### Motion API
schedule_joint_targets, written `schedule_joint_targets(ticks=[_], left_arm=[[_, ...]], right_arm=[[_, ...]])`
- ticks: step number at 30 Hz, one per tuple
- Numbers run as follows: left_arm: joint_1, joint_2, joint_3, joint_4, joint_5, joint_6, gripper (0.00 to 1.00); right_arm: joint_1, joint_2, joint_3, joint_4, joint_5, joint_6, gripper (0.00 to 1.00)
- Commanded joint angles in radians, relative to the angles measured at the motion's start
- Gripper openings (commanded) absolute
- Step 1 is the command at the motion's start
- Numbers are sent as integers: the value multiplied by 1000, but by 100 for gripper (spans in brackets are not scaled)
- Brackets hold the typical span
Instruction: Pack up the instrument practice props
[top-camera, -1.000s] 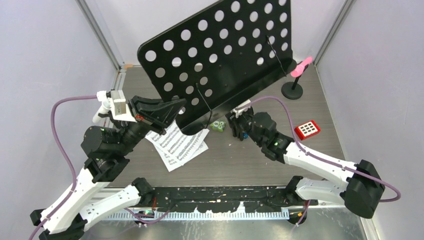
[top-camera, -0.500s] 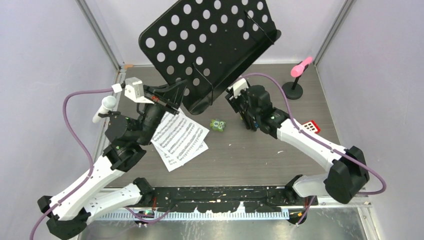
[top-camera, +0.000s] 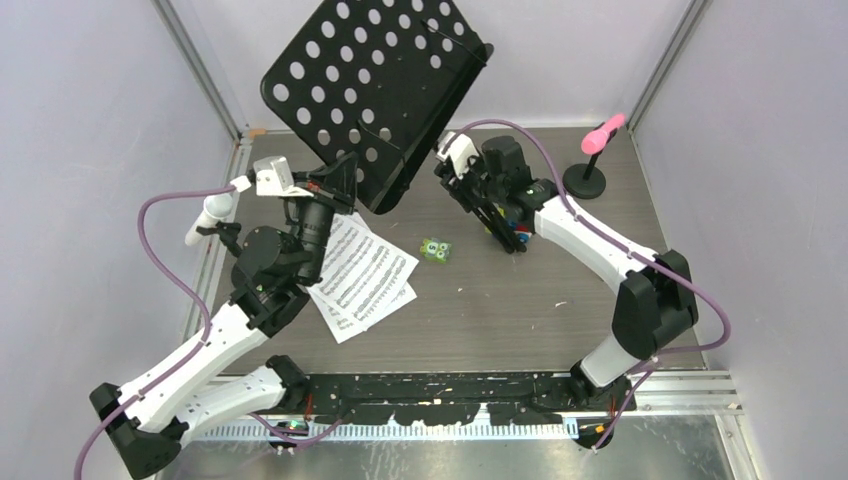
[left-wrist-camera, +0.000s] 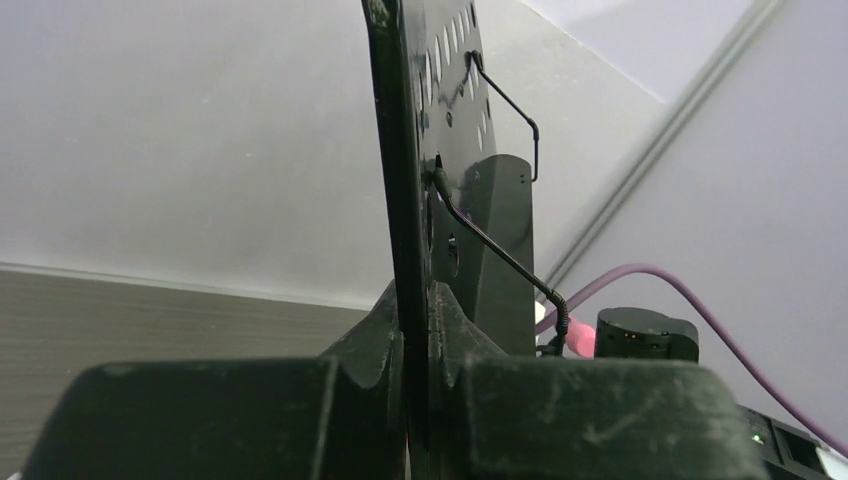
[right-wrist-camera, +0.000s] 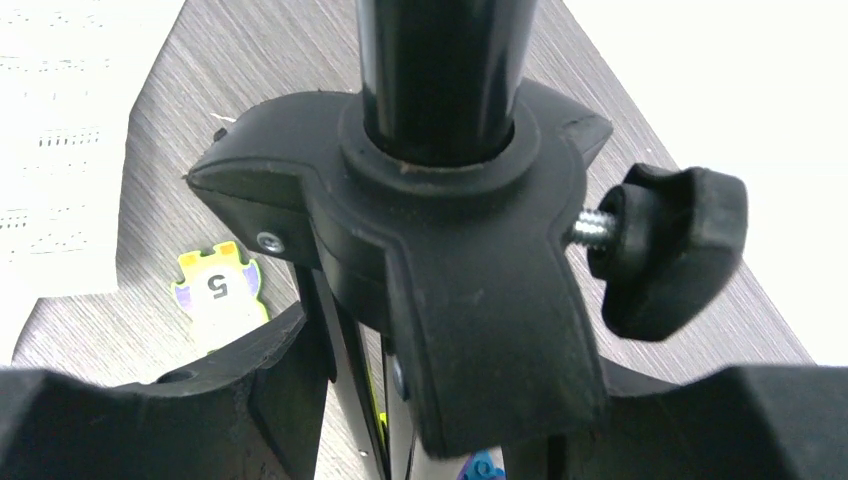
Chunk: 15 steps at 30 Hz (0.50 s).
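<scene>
I will lower the lifted music desk onto the bare back tabletop and let go of it there, because that spot is below my left gripper and to its left in the top view.
The black perforated music desk (top-camera: 375, 85) is lifted and tilted over the back of the table. My left gripper (top-camera: 338, 188) is shut on its lower edge; in the left wrist view the desk (left-wrist-camera: 398, 150) runs edge-on between my gripper's (left-wrist-camera: 415, 335) closed jaws. My right gripper (top-camera: 488, 195) is shut on the stand's tripod hub (right-wrist-camera: 450, 230), with the folded legs between its jaws (right-wrist-camera: 470, 400). White sheet-music pages (top-camera: 360, 277) lie under my left arm. The pink microphone (top-camera: 603, 133) sits on its round-based mount (top-camera: 585, 181) at back right. The white microphone (top-camera: 207, 216) is at the left wall.
A green-yellow toy block (top-camera: 435, 249) lies mid-table and shows as a numbered piece (right-wrist-camera: 215, 290) in the right wrist view. More coloured blocks (top-camera: 516, 228) lie under my right wrist. A black clamp knob (right-wrist-camera: 672, 250) sticks out of the hub. Walls enclose left, back and right.
Both grippers have carried the music desk down and toward the back left, turning it. My right arm has stretched farther back and now covers the red keypad.
</scene>
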<state>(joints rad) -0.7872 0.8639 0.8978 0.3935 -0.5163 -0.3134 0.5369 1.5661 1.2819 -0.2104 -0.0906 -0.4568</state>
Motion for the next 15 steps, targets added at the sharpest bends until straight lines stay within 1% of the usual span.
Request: schedule_joint_targets(ticks=[1,7,12,15], left_arm=[[39,40,-59,-75,-122,103,0],[75,58,-110,-63,-206,44,0],[82,81,-121,-95,-325,2,0],[94,102,-132,-110,-337,-36,0]], right_arm=[[-37,13,83,47,-80,-34,0],[-51,91,89,139,-147,-2,1],[-52,168,122,186,-181,24,0],[-51,212,138,200,-195,33,0]])
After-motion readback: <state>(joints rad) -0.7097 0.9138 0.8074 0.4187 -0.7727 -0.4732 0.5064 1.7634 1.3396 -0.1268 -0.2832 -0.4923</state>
